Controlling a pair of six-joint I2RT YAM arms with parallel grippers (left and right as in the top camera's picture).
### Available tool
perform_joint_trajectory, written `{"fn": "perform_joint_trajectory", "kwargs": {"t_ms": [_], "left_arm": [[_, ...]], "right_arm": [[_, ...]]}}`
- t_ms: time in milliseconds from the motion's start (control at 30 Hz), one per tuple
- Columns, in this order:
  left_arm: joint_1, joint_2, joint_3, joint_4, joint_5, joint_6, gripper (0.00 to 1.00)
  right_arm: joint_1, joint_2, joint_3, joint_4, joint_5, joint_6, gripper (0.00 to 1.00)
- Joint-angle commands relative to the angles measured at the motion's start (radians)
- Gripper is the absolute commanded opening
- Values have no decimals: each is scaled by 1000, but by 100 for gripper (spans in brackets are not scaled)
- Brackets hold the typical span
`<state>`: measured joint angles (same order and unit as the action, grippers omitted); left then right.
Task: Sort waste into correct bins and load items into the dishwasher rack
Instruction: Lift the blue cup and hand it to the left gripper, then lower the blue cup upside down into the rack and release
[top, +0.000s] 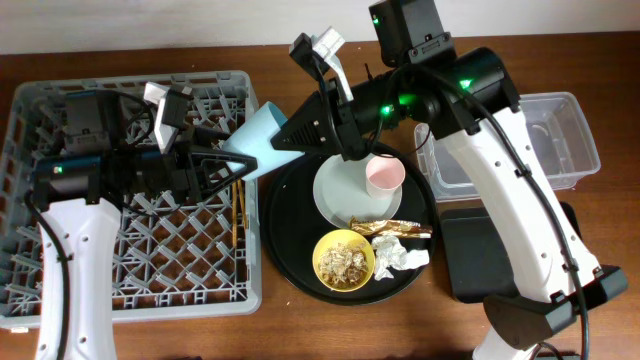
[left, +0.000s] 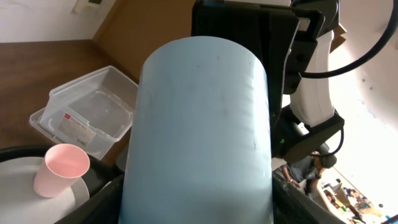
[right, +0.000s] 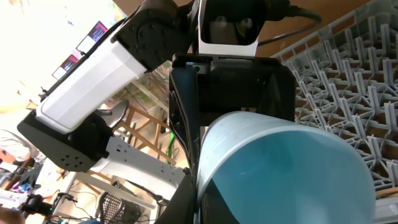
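The left gripper moves outward next, tips the cup opening down, lowers and releases it, since the rack's empty far corner (top: 222, 113) by the chopsticks lies outward and below.
The light blue cup (top: 258, 138) hangs on its side between both arms, above the right edge of the dishwasher rack (top: 150, 270). My right gripper (top: 288, 138) is shut on the cup's rim (right: 205, 155), one finger inside and one outside. My left gripper (top: 240, 165) reaches from the rack side, and its fingers (left: 99, 202) lie against both sides of the cup (left: 199, 137). The pink cup (top: 384, 175) stands on the pale plate (top: 340, 195). In front of it are the gold wrapper (top: 390, 228), the white tissue (top: 398, 255) and the yellow bowl (top: 344, 260) of scraps. Chopsticks (top: 238, 210) lie in the rack.
The plate, bowl and waste sit on a large round black tray (top: 285, 235). A clear tub (top: 560, 140) stands at the back right, with a shallow black tray (top: 478, 250) in front of it. My right arm crosses above both.
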<state>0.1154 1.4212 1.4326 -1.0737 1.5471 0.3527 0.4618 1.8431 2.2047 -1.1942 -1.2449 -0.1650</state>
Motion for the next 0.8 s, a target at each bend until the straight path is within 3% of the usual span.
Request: {"fn": "perform_joint_trajectory", "kwargs": {"t_ms": [0,167,300,367,567,767], "left_arm": [[-6,-46,19,0,26,9,54],[11,-50,19,6,-16,8,49],[42,-50,19,7,-197,-39,48],[56,-50,19,14,-311,-84,47],[79,-50,74,68,-877,-463,43],[16,-7,213,61,-1203,-569,42]], "right_arm": [[8,2,10,27,0,-15,13],[-26,2,10,47,0,-14,23],[-107,2,10,37,0,-14,27],[-154,2,10,14,0,-14,29],[-315,2,10,-180,134,-14,31],[-381,2,10,-304,455,-14,30]]}}
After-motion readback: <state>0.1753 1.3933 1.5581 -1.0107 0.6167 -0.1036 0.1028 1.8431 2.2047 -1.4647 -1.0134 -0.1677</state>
